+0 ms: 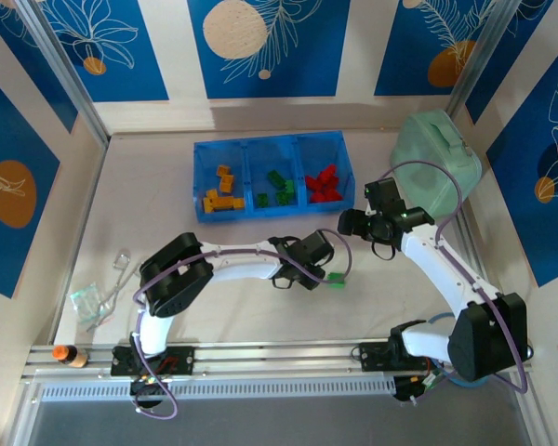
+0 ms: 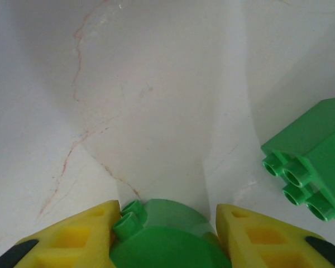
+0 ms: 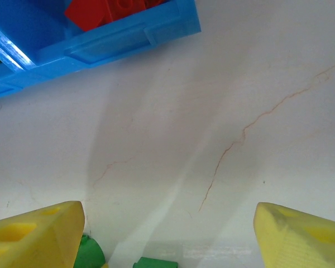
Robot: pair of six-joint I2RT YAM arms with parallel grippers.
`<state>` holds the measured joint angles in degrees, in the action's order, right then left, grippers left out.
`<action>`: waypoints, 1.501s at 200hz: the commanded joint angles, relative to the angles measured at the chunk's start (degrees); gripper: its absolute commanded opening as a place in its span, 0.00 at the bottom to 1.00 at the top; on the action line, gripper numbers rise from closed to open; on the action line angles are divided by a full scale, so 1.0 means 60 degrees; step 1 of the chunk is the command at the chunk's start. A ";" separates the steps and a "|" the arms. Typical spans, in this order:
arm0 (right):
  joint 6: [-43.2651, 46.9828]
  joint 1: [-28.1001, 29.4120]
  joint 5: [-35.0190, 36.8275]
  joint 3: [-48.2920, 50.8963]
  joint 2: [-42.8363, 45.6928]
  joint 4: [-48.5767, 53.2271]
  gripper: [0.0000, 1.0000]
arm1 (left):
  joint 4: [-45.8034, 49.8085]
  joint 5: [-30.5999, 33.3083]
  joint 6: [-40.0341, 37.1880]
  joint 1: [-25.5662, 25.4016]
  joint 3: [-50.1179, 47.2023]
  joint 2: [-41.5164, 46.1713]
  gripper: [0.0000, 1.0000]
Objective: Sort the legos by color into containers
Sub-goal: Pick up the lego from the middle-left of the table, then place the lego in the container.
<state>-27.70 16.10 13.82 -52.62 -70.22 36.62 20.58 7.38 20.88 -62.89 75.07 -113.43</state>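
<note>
My left gripper needs to lift the rounded green lego next, carry it outward to the tray's middle section (image 1: 272, 180) and release it, because that section already holds green legos.
The blue tray (image 1: 270, 144) lies at the back of the table, with yellow-orange legos (image 1: 221, 193) in its left compartment, green legos (image 1: 279, 188) in the middle one and red legos (image 1: 325, 184) in the right one. My left gripper (image 2: 167, 215) is low over the table, shut on a rounded green lego (image 2: 167, 240). A second green lego (image 2: 310, 162) lies just to its right on the table, also visible as the green lego (image 1: 335, 279) beside the left gripper (image 1: 321, 265). My right gripper (image 3: 167, 234) is wide open and holds nothing, near the tray's front right corner (image 3: 173, 22).
A pale mint-green case (image 1: 437, 153) stands at the back right. Clear plastic bags (image 1: 98, 297) and a small clear cup (image 1: 123, 255) lie at the left. An orange-capped item (image 1: 65, 354) rests on the front rail. Patterned walls close in the sides and back.
</note>
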 commanded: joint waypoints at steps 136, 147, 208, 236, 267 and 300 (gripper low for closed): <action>-0.0301 0.0215 -0.0603 0.0845 0.0466 -0.0156 0.79 | 0.0797 -0.0148 -0.0724 0.3694 0.1160 0.1851 0.30; -0.0332 0.0256 -0.0605 0.0857 0.0489 -0.0156 0.79 | 0.0971 -0.0106 -0.0868 0.3897 0.1613 0.1532 0.30; -0.0418 0.0874 -0.0612 0.0852 0.0413 0.0227 0.80 | 0.1964 -0.0042 -0.1184 0.4734 0.4275 -0.0423 0.32; -0.0632 0.1375 -0.0401 0.1078 0.0438 0.0354 0.81 | 0.2339 -0.0032 -0.1252 0.4935 0.5219 -0.1096 0.37; -0.0888 0.1799 -0.0290 0.1314 0.0467 0.0386 0.82 | 0.2668 0.0061 -0.1242 0.4960 0.5662 -0.1265 0.62; -0.1086 0.2154 -0.0231 0.1433 0.0367 0.0444 0.83 | 0.2385 -0.0398 -0.1081 0.4932 0.5124 -0.0523 0.71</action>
<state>-32.10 27.79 11.79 -44.80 -68.77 37.89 34.17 7.27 14.17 -33.43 106.67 -120.92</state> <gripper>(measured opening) 0.830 0.698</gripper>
